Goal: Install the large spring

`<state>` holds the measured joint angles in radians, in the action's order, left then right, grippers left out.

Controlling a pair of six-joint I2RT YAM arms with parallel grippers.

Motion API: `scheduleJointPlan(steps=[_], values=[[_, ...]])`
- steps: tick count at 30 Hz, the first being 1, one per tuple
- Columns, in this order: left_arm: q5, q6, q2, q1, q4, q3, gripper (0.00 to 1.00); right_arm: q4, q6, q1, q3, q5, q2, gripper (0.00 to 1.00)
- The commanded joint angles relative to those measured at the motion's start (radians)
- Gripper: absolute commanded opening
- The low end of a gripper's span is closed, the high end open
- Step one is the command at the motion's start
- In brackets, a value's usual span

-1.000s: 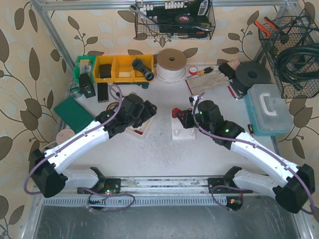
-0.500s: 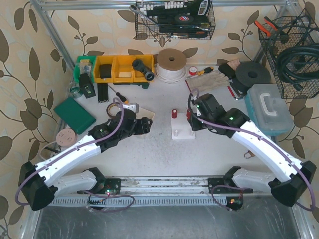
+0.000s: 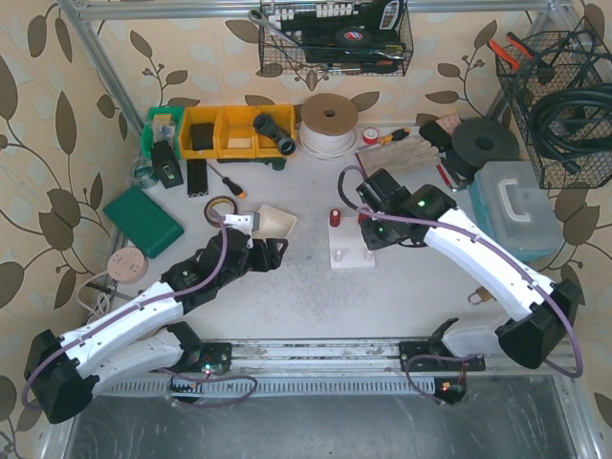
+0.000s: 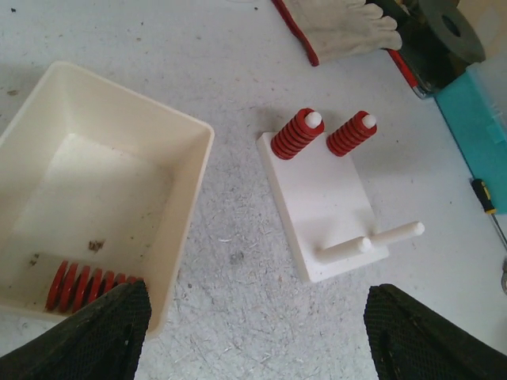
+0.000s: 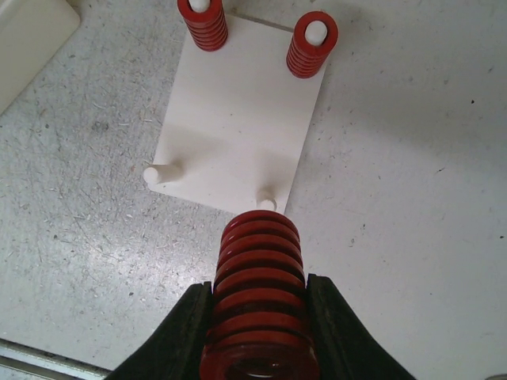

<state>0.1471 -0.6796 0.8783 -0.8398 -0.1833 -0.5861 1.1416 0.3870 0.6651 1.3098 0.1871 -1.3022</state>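
My right gripper lowers next, slides the spring down over the near peg by the spring's lower end [image 3: 368, 255] [image 5: 267, 203], which stands bare, to the plate, and releases.
My right gripper [image 5: 257, 332] is shut on a large red spring [image 5: 257, 277], held just short of a bare peg [image 5: 266, 199] on the near edge of the white peg plate [image 5: 238, 111]. A second bare peg [image 5: 161, 172] stands to its left. Two red springs [image 5: 203, 22] [image 5: 312, 43] sit on the far pegs. In the top view the right gripper [image 3: 369, 232] hangs over the plate [image 3: 349, 256]. My left gripper [image 4: 265, 340] is open and empty over bare table, between the plate [image 4: 321, 198] and a cream tray [image 4: 190, 158] holding another red spring [image 4: 83, 285].
The cream tray [image 3: 273, 222] lies left of the plate. A roll of tape [image 3: 224, 207] and a screwdriver [image 3: 226, 181] lie behind it. Work gloves [image 3: 397, 155], a black disc [image 3: 486, 143] and a teal case [image 3: 516, 208] stand at the back right. Yellow bins [image 3: 234, 131] line the back left.
My left gripper has drawn back from the tray toward the near left, empty. My right arm has swung round while its gripper stays at the plate with the spring.
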Motion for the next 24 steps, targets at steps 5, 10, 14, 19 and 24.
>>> scheduleJointPlan(steps=[5, 10, 14, 19, 24], values=[[0.001, 0.017, -0.018, -0.013, 0.049, -0.024, 0.78, 0.034, -0.035, -0.005, 0.032, -0.017, -0.083, 0.0], [0.04, -0.007, -0.061, -0.013, 0.064, -0.002, 0.79, 0.042, -0.063, -0.021, 0.049, -0.035, -0.142, 0.0], [0.048, -0.014, -0.064, -0.013, 0.056, -0.009, 0.79, 0.035, -0.089, -0.051, 0.052, -0.073, -0.171, 0.0], [0.064, -0.02, -0.062, -0.013, 0.054, -0.01, 0.8, 0.024, -0.121, -0.083, 0.04, -0.119, -0.188, 0.0], [0.1, -0.036, -0.064, -0.013, 0.046, -0.007, 0.83, 0.005, -0.142, -0.101, 0.016, -0.164, -0.193, 0.0]])
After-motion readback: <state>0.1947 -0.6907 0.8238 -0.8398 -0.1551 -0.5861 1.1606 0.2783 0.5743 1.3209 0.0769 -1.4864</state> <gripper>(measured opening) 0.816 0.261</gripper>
